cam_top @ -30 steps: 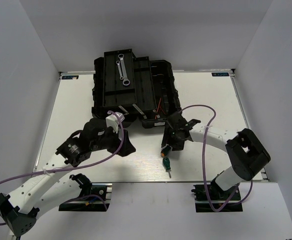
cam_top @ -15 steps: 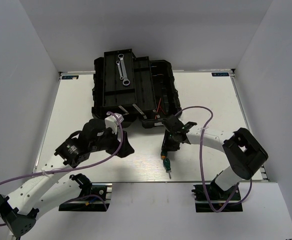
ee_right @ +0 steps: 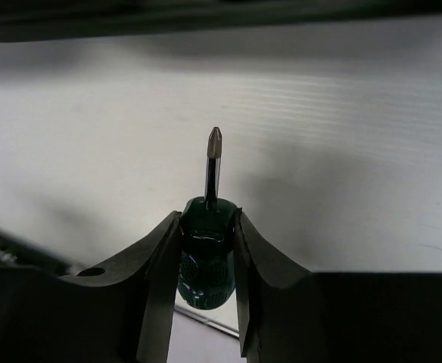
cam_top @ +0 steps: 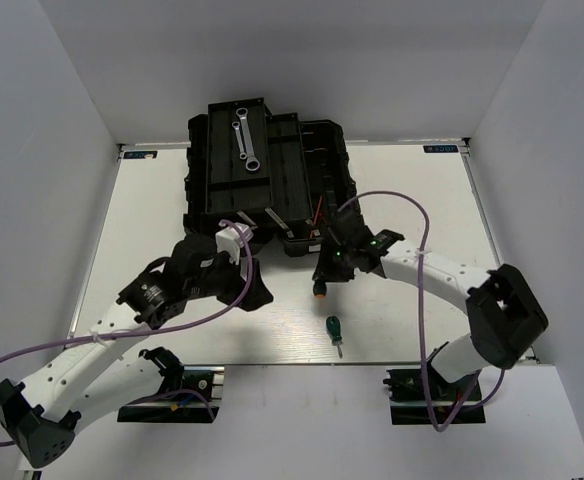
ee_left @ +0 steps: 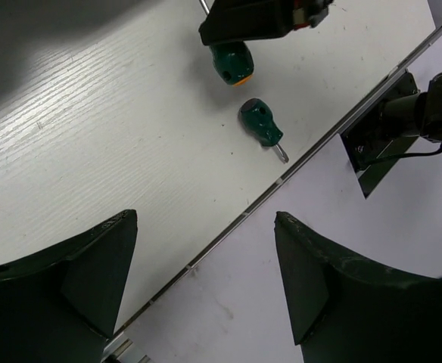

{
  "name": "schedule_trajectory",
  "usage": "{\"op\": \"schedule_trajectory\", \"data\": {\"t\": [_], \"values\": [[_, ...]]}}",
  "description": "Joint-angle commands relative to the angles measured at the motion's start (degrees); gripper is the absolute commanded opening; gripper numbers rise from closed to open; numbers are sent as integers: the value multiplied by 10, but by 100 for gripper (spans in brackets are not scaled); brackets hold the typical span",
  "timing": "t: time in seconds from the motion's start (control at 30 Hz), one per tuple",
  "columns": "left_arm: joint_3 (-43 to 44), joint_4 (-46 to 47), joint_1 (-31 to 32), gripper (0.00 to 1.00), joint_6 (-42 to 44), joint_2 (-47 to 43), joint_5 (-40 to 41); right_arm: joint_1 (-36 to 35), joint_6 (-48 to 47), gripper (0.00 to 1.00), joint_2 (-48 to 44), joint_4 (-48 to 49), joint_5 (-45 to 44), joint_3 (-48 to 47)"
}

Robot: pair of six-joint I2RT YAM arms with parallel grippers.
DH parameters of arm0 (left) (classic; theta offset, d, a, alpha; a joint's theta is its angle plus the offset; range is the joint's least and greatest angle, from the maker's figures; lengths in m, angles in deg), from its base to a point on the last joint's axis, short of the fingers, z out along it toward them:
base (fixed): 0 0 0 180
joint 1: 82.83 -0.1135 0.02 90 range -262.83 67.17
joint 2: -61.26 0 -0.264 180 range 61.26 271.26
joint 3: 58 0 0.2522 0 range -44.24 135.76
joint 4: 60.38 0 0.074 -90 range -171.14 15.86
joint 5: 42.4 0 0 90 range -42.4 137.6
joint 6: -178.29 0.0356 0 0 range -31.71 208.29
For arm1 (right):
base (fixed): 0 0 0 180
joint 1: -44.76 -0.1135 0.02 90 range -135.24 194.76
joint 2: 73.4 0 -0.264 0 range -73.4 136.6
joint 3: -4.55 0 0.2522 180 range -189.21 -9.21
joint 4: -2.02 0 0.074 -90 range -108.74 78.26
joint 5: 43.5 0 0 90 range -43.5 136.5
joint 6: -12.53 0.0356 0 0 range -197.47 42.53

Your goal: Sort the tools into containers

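Observation:
Next, my right gripper rises and carries the green-handled screwdriver outward over the toolbox's empty middle tray [cam_top: 290,172] to release it there, because the raised tray already holds the wrenches, a different kind of tool.
My right gripper [cam_top: 324,272] is shut on a green-handled screwdriver [cam_top: 319,288] and holds it above the table, just in front of the black toolbox [cam_top: 324,160]. In the right wrist view the handle [ee_right: 206,246] sits between my jaws, with the metal tip pointing away. A second green screwdriver [cam_top: 333,328] lies on the table near the front edge; it also shows in the left wrist view [ee_left: 260,125]. Two silver wrenches [cam_top: 245,140] lie in the toolbox's raised tray. My left gripper [cam_top: 255,295] is open and empty [ee_left: 206,219], left of both screwdrivers. I cannot make out hex keys.
The open toolbox fills the far middle of the white table [cam_top: 412,190]. White walls close in on the left, right and back. The table's front metal edge [ee_left: 312,136] runs just beyond the lying screwdriver. Purple cables loop off both arms.
My right gripper has carried its screwdriver up and away from the lying one, towards the toolbox front. My left arm has shifted slightly right.

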Motion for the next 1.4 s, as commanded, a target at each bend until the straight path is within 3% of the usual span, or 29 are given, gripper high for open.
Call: {"op": "schedule_trajectory", "data": {"t": [0.0,0.2,0.33,0.47,0.77,0.93,0.97,1.2,1.27,1.3,1.37], "values": [[14,26,2,83,6,5,-13,2,-69,0,-55,27,68,-45],[14,37,2,83,6,10,-18,2,-199,0,-134,43,153,-66],[14,49,2,83,6,10,-24,14,-266,0,-131,27,117,-129],[14,69,2,82,1,28,-30,50,-317,0,-32,28,88,-218],[43,58,2,83,1,64,2,96,-336,0,243,-11,134,-536],[66,41,8,87,1,101,8,112,-349,0,314,-58,136,-633],[66,47,8,87,1,108,8,115,-352,12,322,-60,128,-633],[83,59,25,88,6,151,3,129,-369,25,336,-55,117,-644],[89,73,31,88,6,163,3,133,-372,40,336,-59,134,-654],[89,73,31,88,6,169,3,135,-374,64,336,-62,145,-655],[96,78,43,88,6,194,3,140,-374,69,322,-51,175,-654]]}}
